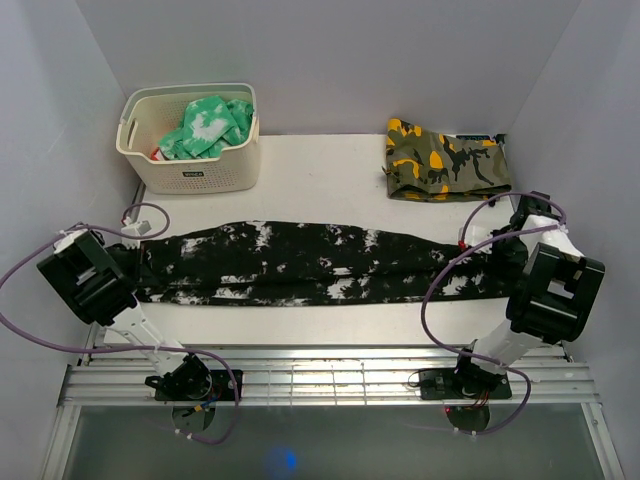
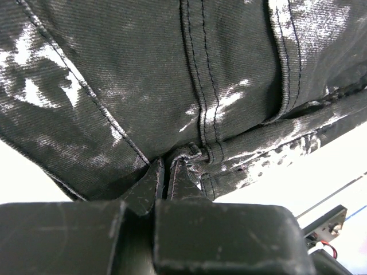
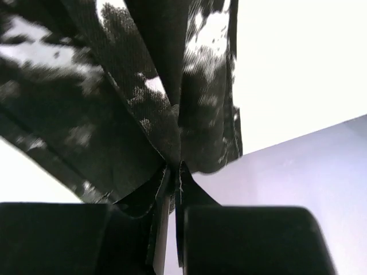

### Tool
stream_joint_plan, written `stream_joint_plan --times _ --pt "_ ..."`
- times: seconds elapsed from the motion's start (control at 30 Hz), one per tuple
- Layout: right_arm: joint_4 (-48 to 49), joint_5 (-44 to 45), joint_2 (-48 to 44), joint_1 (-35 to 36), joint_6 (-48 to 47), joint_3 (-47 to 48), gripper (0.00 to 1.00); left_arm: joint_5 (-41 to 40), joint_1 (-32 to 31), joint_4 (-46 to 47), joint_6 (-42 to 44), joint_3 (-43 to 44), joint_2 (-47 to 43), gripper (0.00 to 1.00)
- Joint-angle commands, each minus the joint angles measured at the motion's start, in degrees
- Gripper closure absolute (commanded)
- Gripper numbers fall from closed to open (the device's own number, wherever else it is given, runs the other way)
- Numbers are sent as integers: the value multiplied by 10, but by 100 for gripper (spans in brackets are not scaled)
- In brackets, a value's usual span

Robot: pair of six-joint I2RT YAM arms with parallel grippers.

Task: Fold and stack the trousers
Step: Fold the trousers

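Note:
Creases run along the trousers (image 1: pixel 310 262), so the left gripper next needs to move slightly to the left in the top view, pull the trousers' waist end straight and then let go of it.
The trousers (image 1: pixel 310 262), black with white speckles, lie stretched left to right across the table, the two legs folded onto each other. My left gripper (image 1: pixel 135 262) is shut on the waist end; in the left wrist view its tips (image 2: pixel 168 165) pinch the cloth (image 2: pixel 172 74) at a seam. My right gripper (image 1: pixel 500 258) is shut on the leg-hem end; in the right wrist view its tips (image 3: pixel 174 172) clamp a fold of the fabric (image 3: pixel 137 97), which hangs above them.
A cream basket (image 1: pixel 190 172) with a green-and-white garment (image 1: pixel 208 125) stands at the back left. A folded camouflage garment (image 1: pixel 445 160) lies at the back right. White walls close in on three sides. A metal rail (image 1: pixel 330 375) runs along the near edge.

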Motion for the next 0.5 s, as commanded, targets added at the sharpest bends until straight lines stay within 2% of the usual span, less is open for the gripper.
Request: stream_joint_plan --times 0.0,0.23,0.47 --pt "74 59 22 5 6 0 92 -76 -3 148 15 16 0 100" --pt "108 71 23 2 25 -14 92 -58 -3 123 24 51 -6 100" --pt "110 21 -14 -63 3 34 92 -18 13 88 50 132 -26 100"
